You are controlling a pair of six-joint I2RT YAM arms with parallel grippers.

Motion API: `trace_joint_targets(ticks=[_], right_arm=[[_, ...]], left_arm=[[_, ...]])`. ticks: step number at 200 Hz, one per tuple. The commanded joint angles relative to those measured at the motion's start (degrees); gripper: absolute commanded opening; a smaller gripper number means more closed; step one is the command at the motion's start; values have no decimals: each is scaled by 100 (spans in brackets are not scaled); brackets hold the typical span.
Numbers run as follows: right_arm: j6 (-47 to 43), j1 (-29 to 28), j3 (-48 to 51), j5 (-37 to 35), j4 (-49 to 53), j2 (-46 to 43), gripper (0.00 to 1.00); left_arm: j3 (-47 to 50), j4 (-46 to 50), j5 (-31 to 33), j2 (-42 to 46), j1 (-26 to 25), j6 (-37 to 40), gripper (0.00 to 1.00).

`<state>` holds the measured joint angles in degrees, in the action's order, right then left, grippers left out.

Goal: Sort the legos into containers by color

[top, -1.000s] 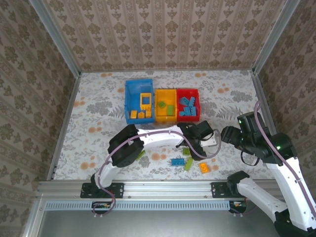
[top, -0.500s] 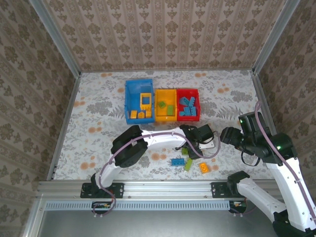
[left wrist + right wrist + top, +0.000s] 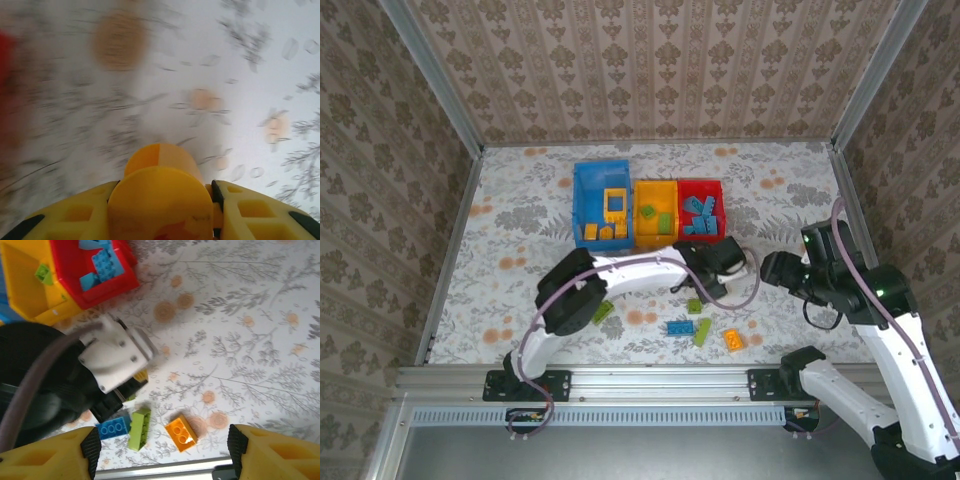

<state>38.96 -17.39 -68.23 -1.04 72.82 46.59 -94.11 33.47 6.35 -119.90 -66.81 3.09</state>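
The round lego [image 3: 160, 167] should go to the blue bin's open bottom beside the yellow frame, because orange-yellow legos already lie there. I will swing my left gripper outward to that spot next and release it.
My left gripper [image 3: 717, 270] hangs just in front of the orange-yellow bin [image 3: 656, 240] and the red bin [image 3: 701, 241]. It [image 3: 165, 212] is shut on a round orange-yellow lego [image 3: 160, 167] held over the flowered table. The blue bin [image 3: 578, 205] holds orange-yellow legos, the orange-yellow bin green ones, the red bin [image 3: 107, 287] blue ones. Loose near the front edge lie a blue brick [image 3: 112, 427], a lime green brick [image 3: 139, 427] and an orange brick [image 3: 182, 432]. My right gripper [image 3: 162, 447] stands open high above them, with nothing between its fingers.
Another green brick [image 3: 694, 306] lies just behind the blue one, and one more [image 3: 603, 312] sits beside the left arm's elbow. A metal rail [image 3: 650, 378] runs along the near edge. Patterned walls close in the table on three sides.
My left gripper has lifted away from the loose bricks and moved back toward the bins. The right gripper has shifted slightly back and left.
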Motion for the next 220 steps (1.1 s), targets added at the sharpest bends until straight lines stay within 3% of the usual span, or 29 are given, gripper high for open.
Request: trace_joint_targets(ticks=[1, 32, 70, 91, 105, 159, 220], right_arm=[[-225, 2, -145, 574, -670, 149, 70], [-533, -192, -112, 1122, -1510, 587, 67], [-905, -1507, -49, 1263, -3255, 1405, 67], [-1143, -2158, 7, 1267, -4542, 1920, 67], [-1344, -2432, -107, 1238, -4863, 2312, 67], [-1564, -2496, -258, 1572, -5322, 3101, 67], [-1589, -2506, -61, 1695, -5639, 3235, 68]], left_arm=[[157, -147, 367, 991, 430, -539, 33], [635, -92, 519, 1846, 1126, -977, 33], [994, 274, 739, 2429, 2245, -1530, 33], [894, 712, 1002, 2339, 2776, -1882, 32], [795, 955, 1162, 2191, 3055, -2081, 31], [208, 1374, 1470, 1226, 3701, -2663, 31], [-740, 1675, 1640, 40, 3829, -2775, 34]])
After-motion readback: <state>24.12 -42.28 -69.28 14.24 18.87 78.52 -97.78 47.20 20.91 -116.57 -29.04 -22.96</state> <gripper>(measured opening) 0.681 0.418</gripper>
